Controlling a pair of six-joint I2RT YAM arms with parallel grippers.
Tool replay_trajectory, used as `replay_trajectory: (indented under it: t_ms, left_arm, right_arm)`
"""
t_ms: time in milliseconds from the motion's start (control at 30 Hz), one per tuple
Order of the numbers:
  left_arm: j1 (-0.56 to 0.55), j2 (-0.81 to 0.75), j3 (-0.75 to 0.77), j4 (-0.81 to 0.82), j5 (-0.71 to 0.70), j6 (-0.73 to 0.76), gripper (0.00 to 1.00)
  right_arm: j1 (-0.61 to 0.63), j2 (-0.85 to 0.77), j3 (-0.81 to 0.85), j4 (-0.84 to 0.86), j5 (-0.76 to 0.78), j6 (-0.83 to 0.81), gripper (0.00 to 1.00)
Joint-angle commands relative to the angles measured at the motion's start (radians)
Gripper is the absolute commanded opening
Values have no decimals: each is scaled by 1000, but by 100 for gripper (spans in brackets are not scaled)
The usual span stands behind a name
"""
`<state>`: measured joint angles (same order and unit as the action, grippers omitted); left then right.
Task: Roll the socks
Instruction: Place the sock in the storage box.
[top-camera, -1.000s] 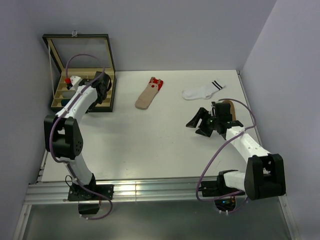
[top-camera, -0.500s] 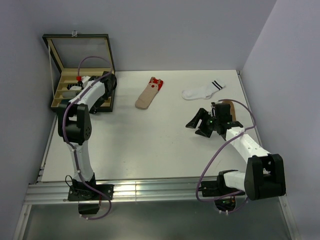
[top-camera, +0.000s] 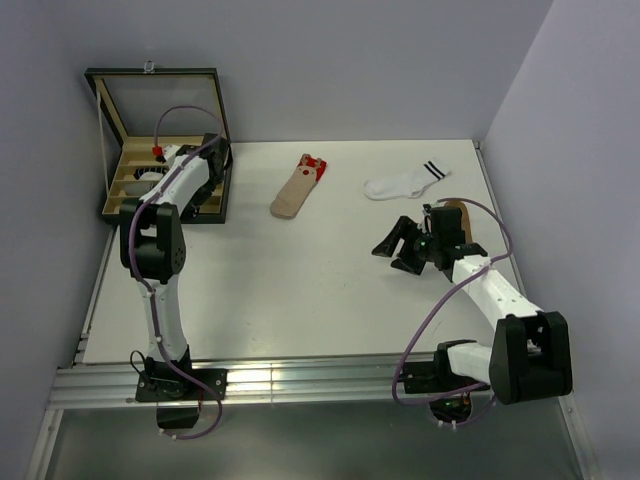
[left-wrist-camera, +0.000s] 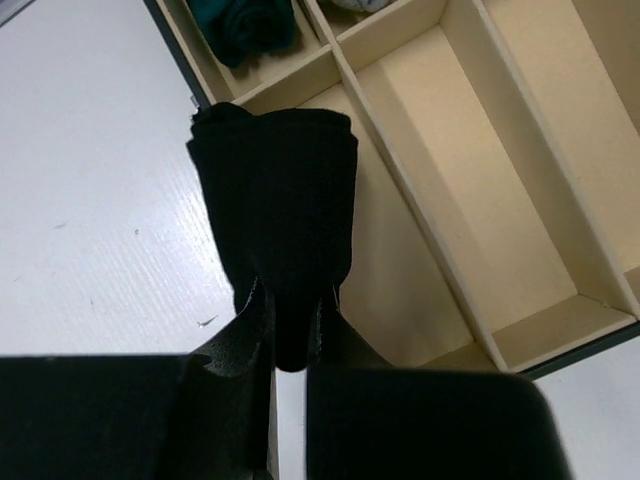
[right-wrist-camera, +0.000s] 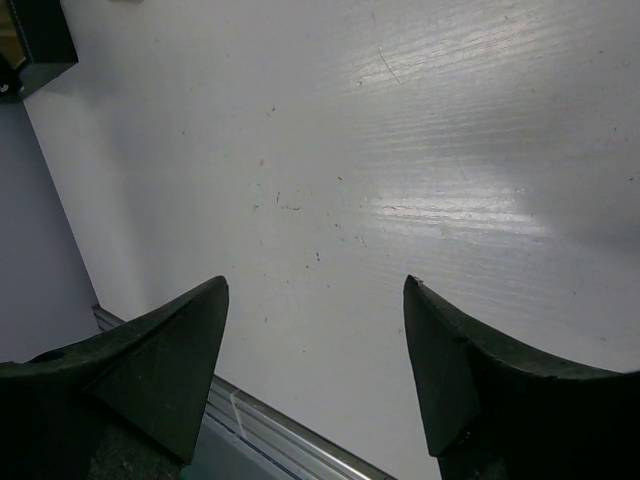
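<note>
The box's empty section is below and outward of the left gripper, so the gripper will next ease outward and down past the box's near edge and release the black sock (left-wrist-camera: 275, 200).
My left gripper (left-wrist-camera: 290, 320) is shut on a rolled black sock (left-wrist-camera: 275, 200), which hangs over the near edge of the open box (left-wrist-camera: 470, 190), above a beige compartment. In the top view this gripper (top-camera: 211, 166) is at the box's right side. A beige sock with a red cuff (top-camera: 297, 190) lies flat mid-table. A white sock with black stripes (top-camera: 405, 182) lies to its right. A brown sock (top-camera: 456, 210) shows partly behind my right arm. My right gripper (top-camera: 392, 248) (right-wrist-camera: 315, 290) is open over bare table, holding nothing.
The box (top-camera: 165, 150) stands at the back left with its lid raised. A dark green rolled sock (left-wrist-camera: 245, 25) sits in one compartment, and pale rolls (top-camera: 150, 176) in others. The metal rail (top-camera: 300, 375) marks the table's near edge. Walls close in left, back and right.
My left arm has swung up and back, carrying the black sock further over the box. The right arm has not moved.
</note>
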<state>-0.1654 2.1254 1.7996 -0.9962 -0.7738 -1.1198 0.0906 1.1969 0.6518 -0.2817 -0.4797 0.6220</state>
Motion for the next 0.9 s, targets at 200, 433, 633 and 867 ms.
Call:
replay_trajectory:
  t_ms: [200,433,633,867]
  left_arm:
    - [24,19,-3,165,90,-41,0]
    - [26,45,4,185,133,-70,0]
    - [26,85,6,139,189,-126,0]
    - [29,116,-26,156,222,-140,0]
  right_arm:
    - [-9,-40,-3,-5,10,-22,77]
    - [-11,-37,-6,-5,7,-21,77]
    - [-12,-43,-7,-8,13,-18,77]
    - [-12,-49,-15,-11,19,-25,77]
